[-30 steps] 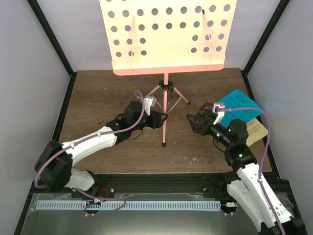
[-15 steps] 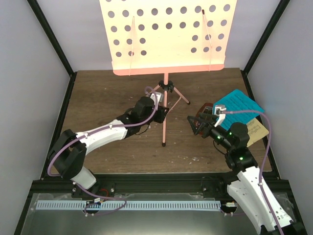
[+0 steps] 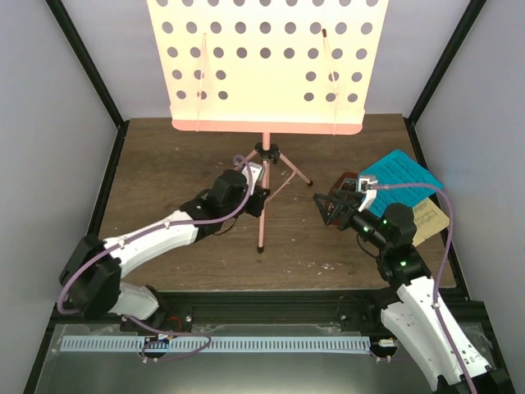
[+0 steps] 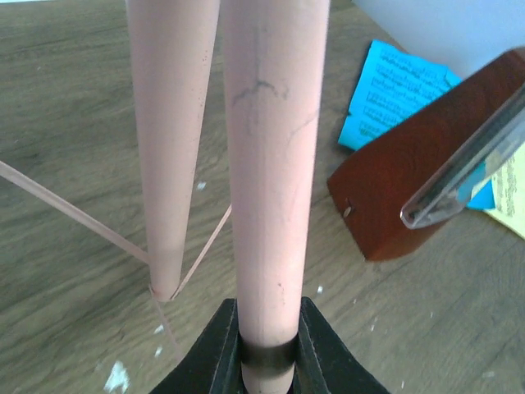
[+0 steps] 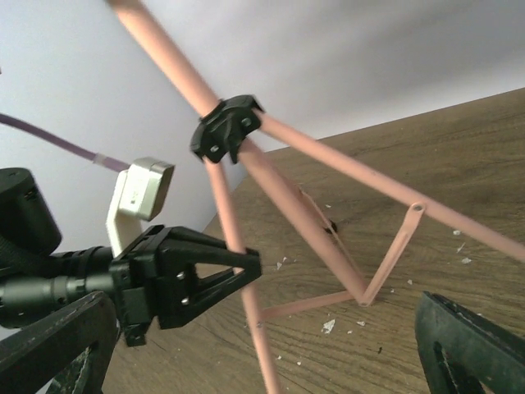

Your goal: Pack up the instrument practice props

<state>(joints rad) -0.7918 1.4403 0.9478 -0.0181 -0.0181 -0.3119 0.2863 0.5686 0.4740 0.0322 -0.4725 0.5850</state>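
The tripod's front leg is already held, so my right gripper will next move up and outward to the bare pole of the music stand, above the tripod's middle.
The pink music stand's hole-dotted desk fills the top of the overhead view, above its tripod hub. My left gripper is shut on the tripod's front leg, one jaw pressed to each side. The right wrist view shows the same grip below the hub. The reddish-brown metronome with its clear cover stands right of the leg, beside the blue sheet and yellow sheet. My right gripper is open beside the metronome, facing the tripod.
The wooden tabletop is boxed in by a black frame with pale walls on three sides. Small white flecks lie on the wood near the tripod's feet. The other two legs spread toward the back.
My left gripper has shut on the tripod's front leg. The whole stand has shifted left, its desk and foot now further left. The right arm has hardly moved.
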